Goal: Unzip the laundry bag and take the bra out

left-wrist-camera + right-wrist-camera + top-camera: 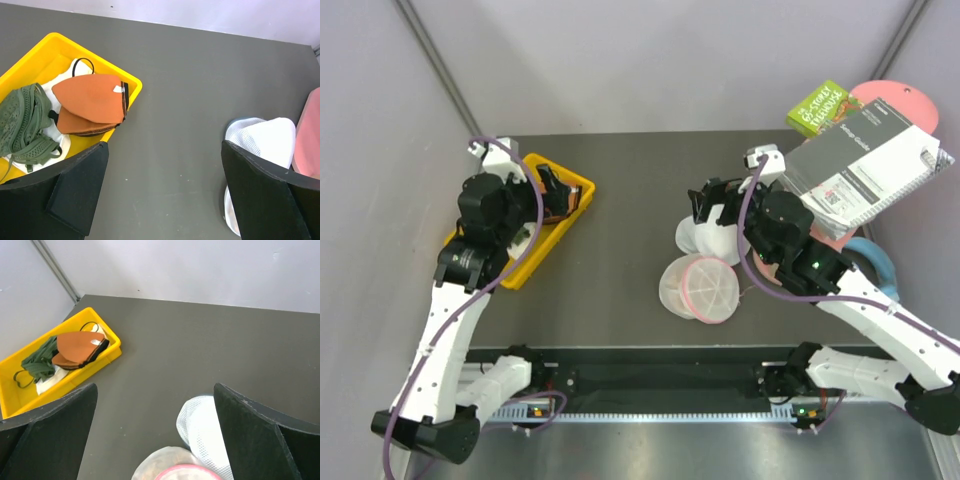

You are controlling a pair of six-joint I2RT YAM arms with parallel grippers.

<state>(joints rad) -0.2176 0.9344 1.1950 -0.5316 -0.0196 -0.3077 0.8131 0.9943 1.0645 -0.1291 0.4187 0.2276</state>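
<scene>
I need to swing my left gripper off the tray, rightward in the top view, back and down onto the tray-side edge of the bag's pink rim, since it's uncovered.
The laundry bag, a round white mesh pouch with pink rim and ribs, lies on the dark table in front of the right arm. Its top edge shows at the bottom of the right wrist view. The bra is in the yellow tray. My right gripper hangs open above the table just behind the bag, with nothing between its fingers. My left gripper is open too, over the inner end of the yellow tray and holding nothing.
A plain white mesh dome lies against the bag's far side. The yellow tray holds the reddish-brown bra and green cloth. A notebook, a green book and a pink disc crowd the back right.
</scene>
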